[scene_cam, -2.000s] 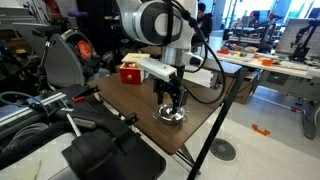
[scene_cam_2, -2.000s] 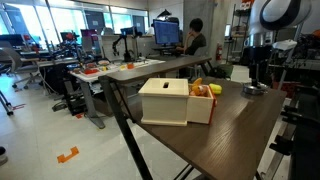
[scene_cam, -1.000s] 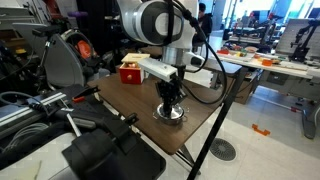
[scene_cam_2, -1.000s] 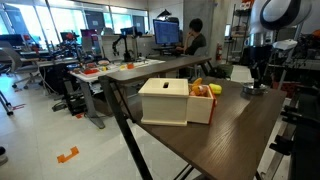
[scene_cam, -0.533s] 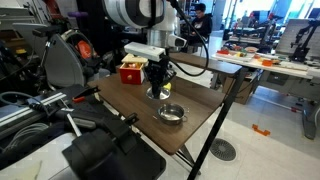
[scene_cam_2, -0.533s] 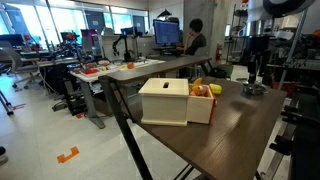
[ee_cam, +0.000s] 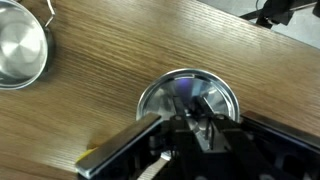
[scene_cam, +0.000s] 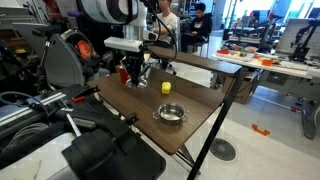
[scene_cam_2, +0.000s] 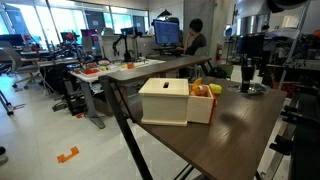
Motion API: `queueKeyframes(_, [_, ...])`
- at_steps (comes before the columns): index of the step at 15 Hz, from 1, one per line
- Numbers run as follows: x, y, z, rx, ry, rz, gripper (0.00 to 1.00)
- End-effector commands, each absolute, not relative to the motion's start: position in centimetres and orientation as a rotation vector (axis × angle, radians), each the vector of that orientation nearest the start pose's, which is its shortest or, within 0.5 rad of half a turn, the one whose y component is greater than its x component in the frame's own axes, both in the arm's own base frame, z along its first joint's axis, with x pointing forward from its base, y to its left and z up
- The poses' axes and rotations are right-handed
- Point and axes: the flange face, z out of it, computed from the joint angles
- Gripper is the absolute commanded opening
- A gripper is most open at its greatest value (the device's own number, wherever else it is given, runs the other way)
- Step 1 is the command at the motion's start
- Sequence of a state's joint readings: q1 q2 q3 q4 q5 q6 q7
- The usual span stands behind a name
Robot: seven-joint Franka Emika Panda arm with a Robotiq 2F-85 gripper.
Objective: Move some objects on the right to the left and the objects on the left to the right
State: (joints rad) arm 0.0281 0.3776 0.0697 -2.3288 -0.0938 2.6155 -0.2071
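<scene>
The lid is still hanging above the wood. I will next lower my gripper toward the bare tabletop beside the pot and let go of the lid's knob there.
In the wrist view my gripper is shut on the knob of a round silver lid, which hangs just above the wooden table. The open silver pot stands apart from it at the upper left. In an exterior view the gripper hangs low over the table's far left part, right in front of a red box. The pot sits near the front right edge, and a small yellow object lies between the two.
A white lidded box with orange and yellow items beside it stands on the table. The table edge drops off close to the pot. Other desks, machines and a seated person fill the background.
The gripper rose off the pot with the lid and carried it across the table toward the red box. The pot stayed in place, now open, and the yellow object came into view.
</scene>
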Motion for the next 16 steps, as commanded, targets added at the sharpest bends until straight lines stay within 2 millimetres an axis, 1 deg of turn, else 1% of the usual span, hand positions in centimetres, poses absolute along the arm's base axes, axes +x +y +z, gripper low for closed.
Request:
queueKeyframes(1, [49.8,6.2,15.1,-3.084,-0.668,0.189,0.05])
queueKeyframes(2, [49.5,6.3,14.5,-3.078,-0.669,0.215,0.05])
queueKeyframes(5, [48.7,5.7,12.1,-3.068,-0.644,0.281,0.05])
queueKeyframes(6, [48.5,5.5,11.6,-3.070,-0.637,0.300,0.05])
queueKeyframes(7, [48.4,5.4,10.7,-3.067,-0.636,0.319,0.05])
queueKeyframes(9, [48.5,5.0,9.6,-3.080,-0.623,0.341,0.05])
queueKeyframes(12, [49.4,4.6,8.8,-3.098,-0.619,0.348,0.05])
queueKeyframes(14, [50.1,4.3,9.1,-3.111,-0.614,0.330,0.05])
queueKeyframes(16, [50.7,4.0,9.0,-3.119,-0.609,0.323,0.05])
